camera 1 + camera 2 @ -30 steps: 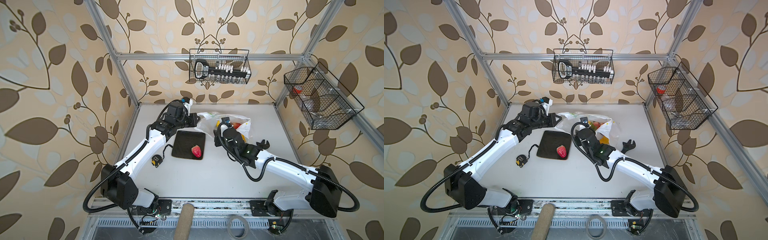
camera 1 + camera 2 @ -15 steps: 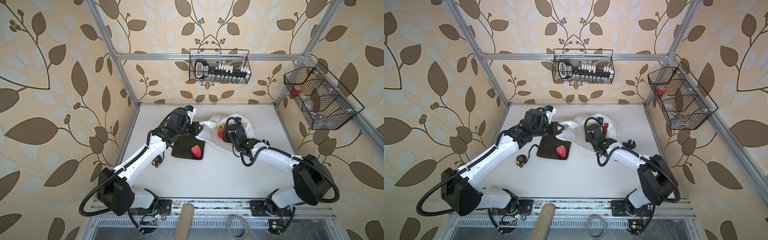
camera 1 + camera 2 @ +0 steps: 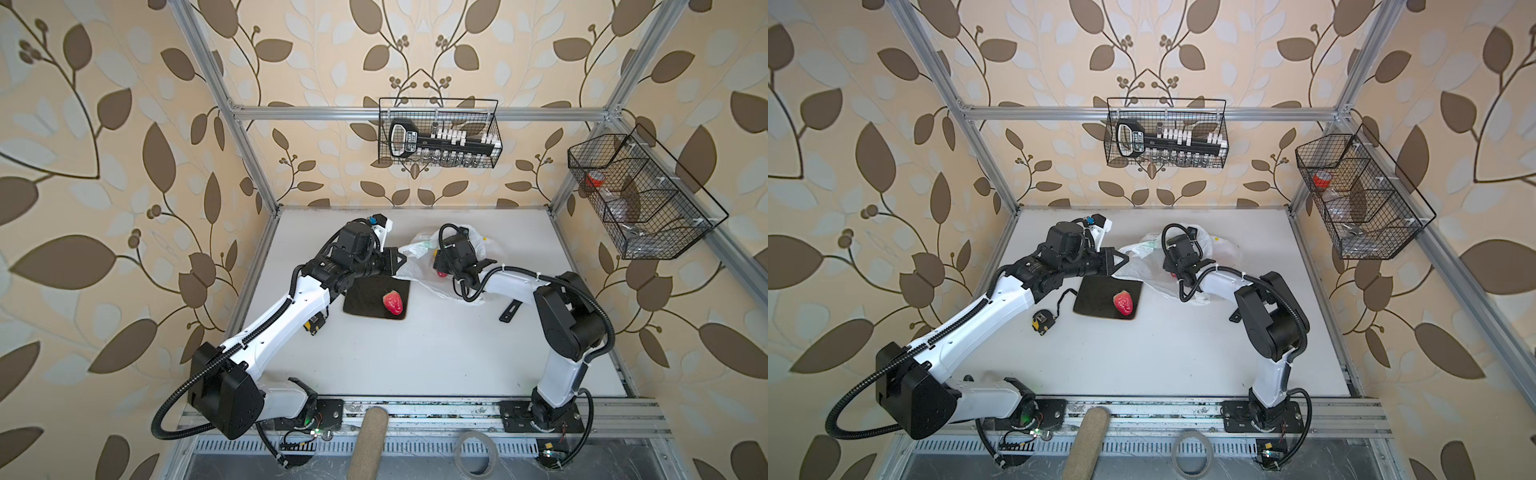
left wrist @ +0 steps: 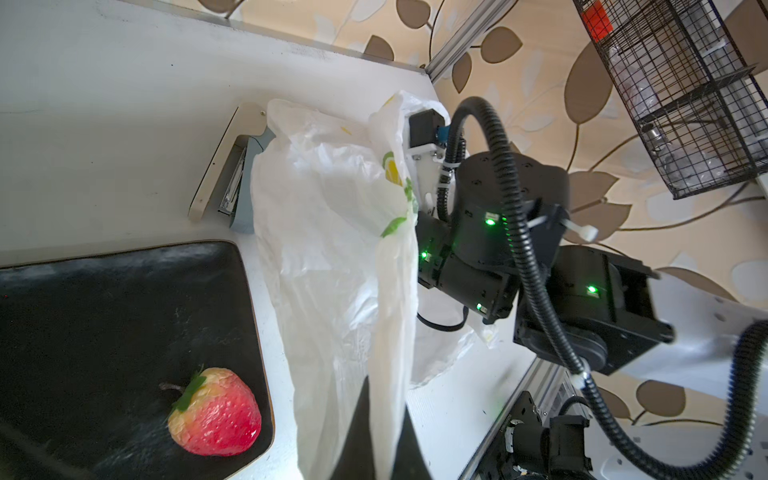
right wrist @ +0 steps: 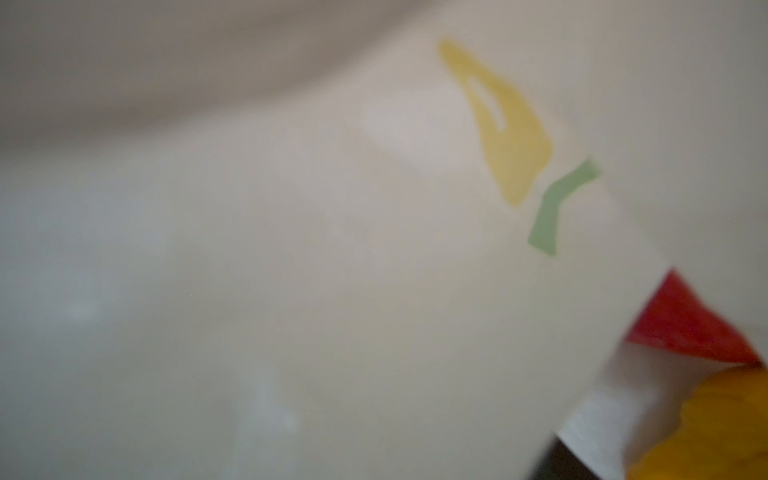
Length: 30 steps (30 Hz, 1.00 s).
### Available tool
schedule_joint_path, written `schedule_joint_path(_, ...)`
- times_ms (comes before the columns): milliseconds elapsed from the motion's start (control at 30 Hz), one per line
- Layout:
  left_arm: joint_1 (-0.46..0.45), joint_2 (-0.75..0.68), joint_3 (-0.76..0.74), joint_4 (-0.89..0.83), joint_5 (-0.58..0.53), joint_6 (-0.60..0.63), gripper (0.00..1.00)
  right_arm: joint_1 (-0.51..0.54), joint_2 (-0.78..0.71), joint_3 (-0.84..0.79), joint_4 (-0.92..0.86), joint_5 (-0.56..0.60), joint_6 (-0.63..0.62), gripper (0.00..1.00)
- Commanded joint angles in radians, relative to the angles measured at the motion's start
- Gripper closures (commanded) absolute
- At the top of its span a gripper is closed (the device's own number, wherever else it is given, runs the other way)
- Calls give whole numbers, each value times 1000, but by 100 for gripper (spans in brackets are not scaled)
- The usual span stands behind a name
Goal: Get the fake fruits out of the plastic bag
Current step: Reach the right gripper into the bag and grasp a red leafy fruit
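The robot's right gripper should go deeper into the bag's opening, down onto the red fruit (image 3: 441,273), and close there, because that fruit shows just below the gripper.
The plastic bag (image 3: 419,249) (image 3: 1142,253) lies at the back middle of the table, white with a lemon print. My left gripper (image 3: 399,261) (image 3: 1124,261) (image 4: 382,440) is shut on its left edge and holds the film up. My right gripper (image 3: 444,266) (image 3: 1175,268) reaches into the bag's mouth, its fingers hidden by film. Below it lies a red fruit (image 3: 441,273) (image 5: 685,328), and a yellow-orange fruit (image 5: 715,428) shows in the right wrist view. A red strawberry (image 3: 393,302) (image 3: 1123,302) (image 4: 216,415) lies on the dark square plate (image 3: 365,299) (image 4: 104,324).
A grey-white stapler (image 4: 232,166) lies just left of the bag. A yellow tape measure (image 3: 314,324) (image 3: 1041,322) sits left of the plate. A black wrench (image 3: 510,311) lies under my right arm. Wire baskets hang on the back wall (image 3: 438,137) and the right wall (image 3: 640,199).
My right arm has swung its elbow in to the left and its gripper has pushed into the bag. My left gripper has shifted slightly, still holding the bag's edge.
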Motion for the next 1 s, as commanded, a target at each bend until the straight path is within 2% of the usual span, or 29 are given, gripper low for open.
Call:
schedule_joint_path(0,-10,-52,-13,12,19,0,100,-10,63,54,-16,3,-19,30)
schedule_joint_path(333,-9,-52,-17,10,7,1,100,-18,175,112,-40,-14,-21,36)
schedule_joint_path(533,-10,-49,-21,12,5,-4,100,-24,198,109,-44,-24,-20,47)
schedule_joint_path(733,-10,-47,-19,5,-25,-13,100,-27,114,69,-19,-45,-34,63)
schedule_joint_path(967,-9,-31,-7,14,-70,-31,100,-11,-91,-72,25,-94,-33,68)
